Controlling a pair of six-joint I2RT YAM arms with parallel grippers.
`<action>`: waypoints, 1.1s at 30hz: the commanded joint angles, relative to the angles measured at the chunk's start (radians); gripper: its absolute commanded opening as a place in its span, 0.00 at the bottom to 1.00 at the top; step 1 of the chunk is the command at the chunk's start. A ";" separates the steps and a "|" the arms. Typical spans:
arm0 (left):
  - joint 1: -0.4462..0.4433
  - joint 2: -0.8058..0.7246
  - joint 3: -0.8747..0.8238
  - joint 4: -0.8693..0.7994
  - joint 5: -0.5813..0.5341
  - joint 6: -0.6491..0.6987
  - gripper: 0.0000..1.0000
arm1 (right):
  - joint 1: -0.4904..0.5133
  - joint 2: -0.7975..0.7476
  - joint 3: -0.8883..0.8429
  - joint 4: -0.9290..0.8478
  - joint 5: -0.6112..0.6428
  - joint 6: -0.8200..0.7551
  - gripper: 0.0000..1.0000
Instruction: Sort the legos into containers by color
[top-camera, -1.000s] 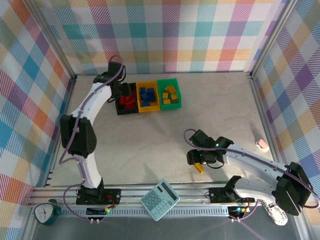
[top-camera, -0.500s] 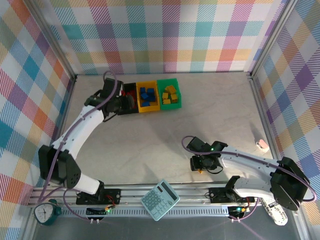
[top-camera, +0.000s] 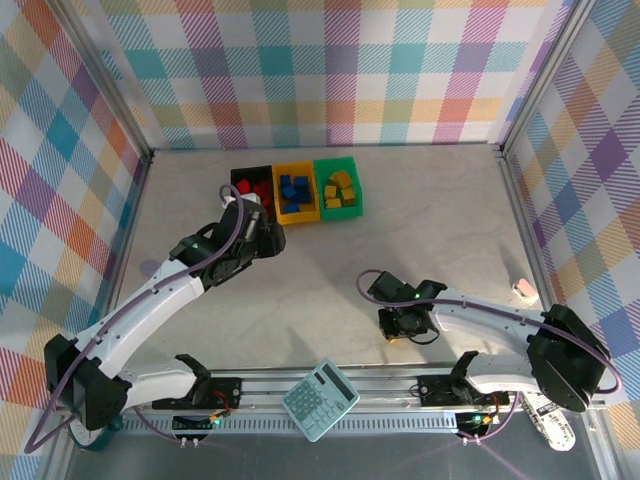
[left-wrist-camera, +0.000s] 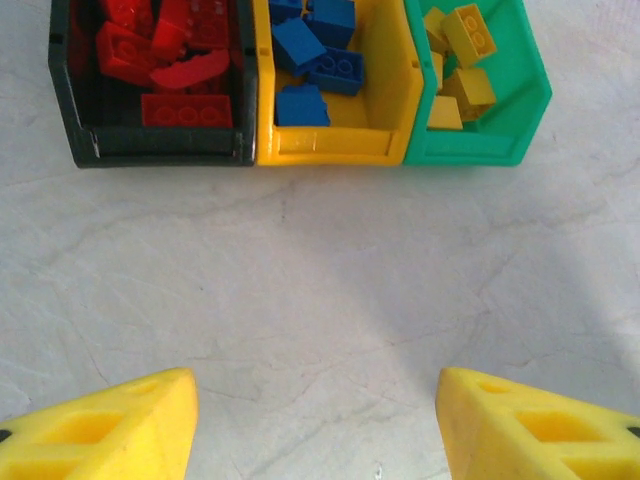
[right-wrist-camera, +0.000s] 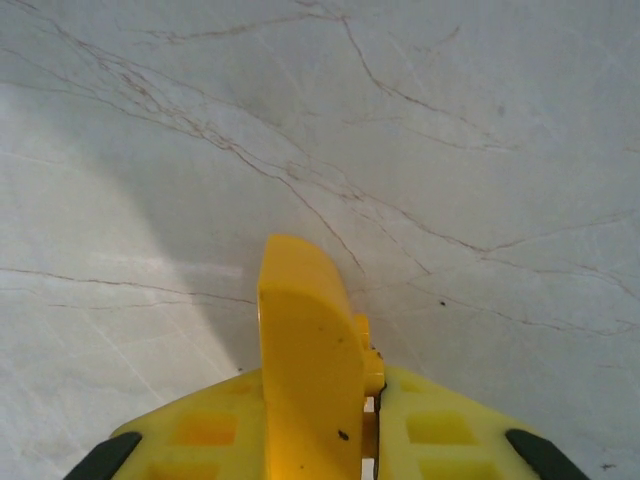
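Observation:
The yellow curved lego will next go up and outward in my right gripper, which will release it over the green bin (top-camera: 340, 163), because that bin holds yellow legos.
Three containers stand side by side at the back: the black bin (top-camera: 238, 178) (left-wrist-camera: 150, 145) holds red legos (left-wrist-camera: 170, 60), the yellow bin (top-camera: 297, 215) (left-wrist-camera: 330, 145) blue legos (left-wrist-camera: 310, 55), the green bin (top-camera: 340, 163) (left-wrist-camera: 465, 150) yellow legos (left-wrist-camera: 465, 60). My left gripper (top-camera: 262, 232) (left-wrist-camera: 315, 420) hovers in front of the bins, open, with bare table between its fingers. Near the table's front, my right gripper (top-camera: 398, 325) (right-wrist-camera: 340, 400) is down at the surface, shut on a yellow curved lego (right-wrist-camera: 305, 340) standing upright between its fingers.
A teal calculator (top-camera: 320, 399) lies on the front rail between the arm bases. A small pink-and-white object (top-camera: 524, 289) sits by the right wall. Plaid walls close off the left, back and right sides of the marbled table (top-camera: 330, 270).
The left arm drew back from over the bins toward the middle of the table and its jaws widened. The right gripper closed on the yellow lego.

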 joint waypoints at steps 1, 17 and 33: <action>-0.024 -0.044 -0.020 -0.013 -0.050 -0.016 0.64 | 0.005 0.035 0.073 0.020 0.039 -0.060 0.19; -0.053 -0.144 -0.014 -0.125 -0.122 -0.056 0.64 | -0.314 0.525 0.800 0.206 -0.124 -0.451 0.14; -0.062 -0.194 0.004 -0.177 -0.134 -0.060 0.64 | -0.417 1.155 1.661 0.017 -0.169 -0.585 0.19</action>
